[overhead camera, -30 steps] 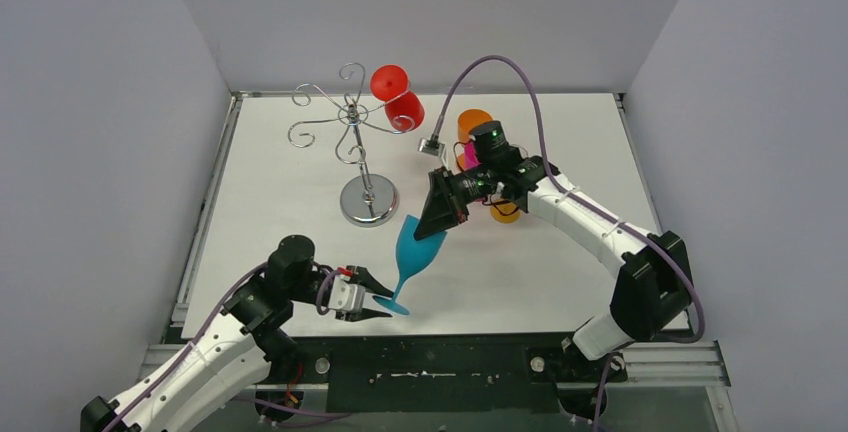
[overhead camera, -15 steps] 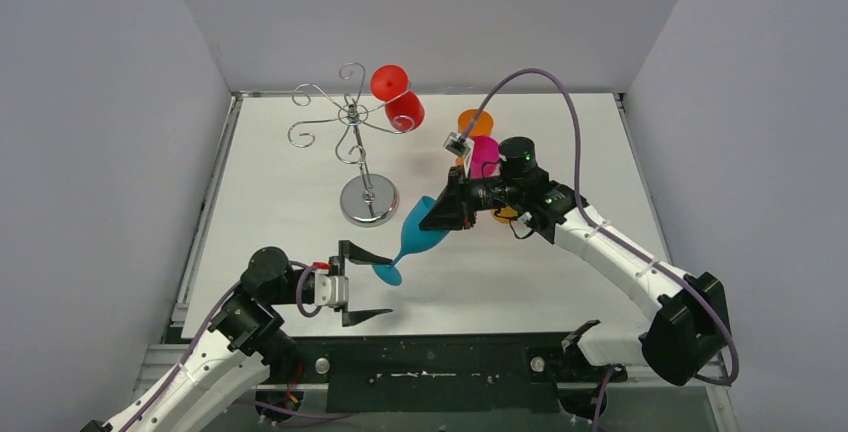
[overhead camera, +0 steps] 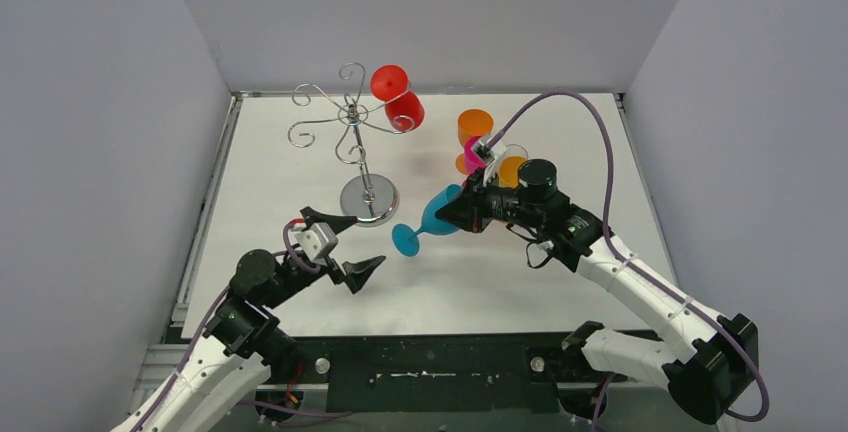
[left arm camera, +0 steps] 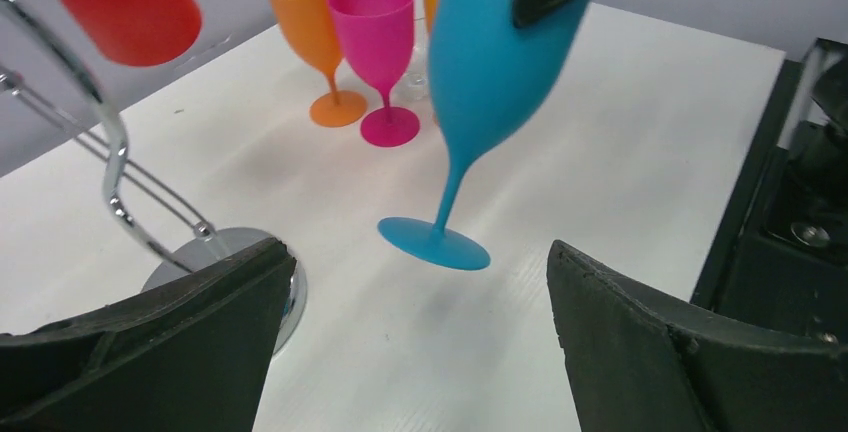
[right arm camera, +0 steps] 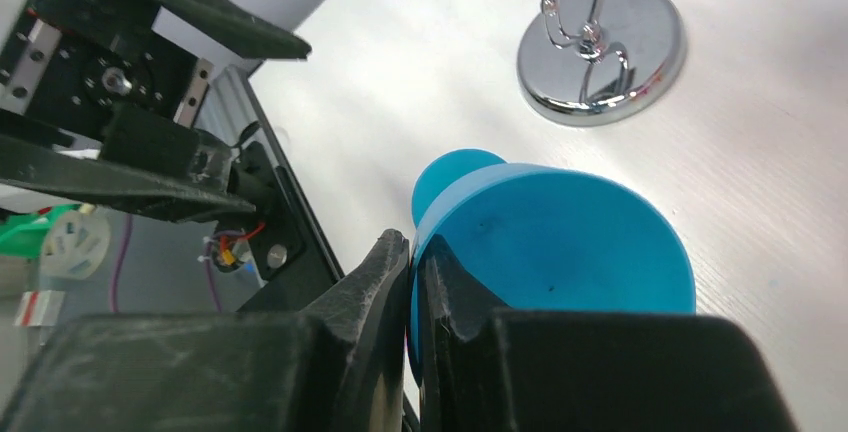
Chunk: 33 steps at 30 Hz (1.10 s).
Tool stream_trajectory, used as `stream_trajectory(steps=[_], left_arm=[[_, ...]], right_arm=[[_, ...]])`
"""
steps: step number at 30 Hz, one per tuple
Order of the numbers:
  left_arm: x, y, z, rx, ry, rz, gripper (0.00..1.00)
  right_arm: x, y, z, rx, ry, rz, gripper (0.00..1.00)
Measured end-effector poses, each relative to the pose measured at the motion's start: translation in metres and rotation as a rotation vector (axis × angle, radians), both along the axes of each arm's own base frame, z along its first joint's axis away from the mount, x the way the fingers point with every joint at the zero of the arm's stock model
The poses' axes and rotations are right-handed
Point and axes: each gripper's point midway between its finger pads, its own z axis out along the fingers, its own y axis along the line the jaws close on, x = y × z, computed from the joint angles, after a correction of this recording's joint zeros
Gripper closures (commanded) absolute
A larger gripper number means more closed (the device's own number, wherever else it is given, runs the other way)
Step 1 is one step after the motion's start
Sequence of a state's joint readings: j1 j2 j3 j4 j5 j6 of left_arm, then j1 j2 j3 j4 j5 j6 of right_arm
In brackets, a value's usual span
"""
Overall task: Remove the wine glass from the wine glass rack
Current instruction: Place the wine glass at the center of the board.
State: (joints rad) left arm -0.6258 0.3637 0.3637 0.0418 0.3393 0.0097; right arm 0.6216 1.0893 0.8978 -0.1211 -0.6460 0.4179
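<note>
The blue wine glass hangs tilted above the table, so my right gripper needs to turn it upright and lower its foot to the table beside the pink glass.
A blue wine glass hangs tilted above the table, foot toward the rack's base. My right gripper is shut on its rim, one finger inside the bowl and one outside. The silver wine glass rack stands at the back left on a round shiny base. A red wine glass hangs upside down from one of its arms. My left gripper stands open near the base, a short way from the blue foot, with nothing between its fingers.
An orange glass, a pink glass and a second orange glass stand upright on the table at the back, right behind my right gripper. Grey walls close in the white table on three sides.
My left gripper opened off the blue glass's foot and drew back to the left. My right arm carried the blue glass right and back, bringing it nearer to upright.
</note>
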Motion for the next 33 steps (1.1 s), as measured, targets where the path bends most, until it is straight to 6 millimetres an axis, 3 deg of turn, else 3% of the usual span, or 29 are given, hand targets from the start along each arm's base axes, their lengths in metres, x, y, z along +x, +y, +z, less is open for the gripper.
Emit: stream_trajectory(steps=[9, 13, 24, 33], left_arm=[[0.031, 0.026, -0.002, 0.014, 0.098, 0.206, 0.03], [0.039, 0.038, -0.007, 0.020, 0.120, 0.271, 0.03], [0.045, 0.053, -0.012, 0.044, 0.125, 0.343, 0.03], [0.050, 0.061, -0.018, 0.063, 0.138, 0.375, 0.03]], right_arm=[[-0.027, 0.013, -0.026, -0.204, -0.126, -0.082, 1.00], [-0.027, 0.004, -0.040, -0.321, -0.179, -0.168, 1.00], [0.008, -0.039, -0.048, -0.465, -0.227, -0.487, 1.00], [0.057, -0.072, -0.083, -0.595, -0.112, -0.644, 1.00]])
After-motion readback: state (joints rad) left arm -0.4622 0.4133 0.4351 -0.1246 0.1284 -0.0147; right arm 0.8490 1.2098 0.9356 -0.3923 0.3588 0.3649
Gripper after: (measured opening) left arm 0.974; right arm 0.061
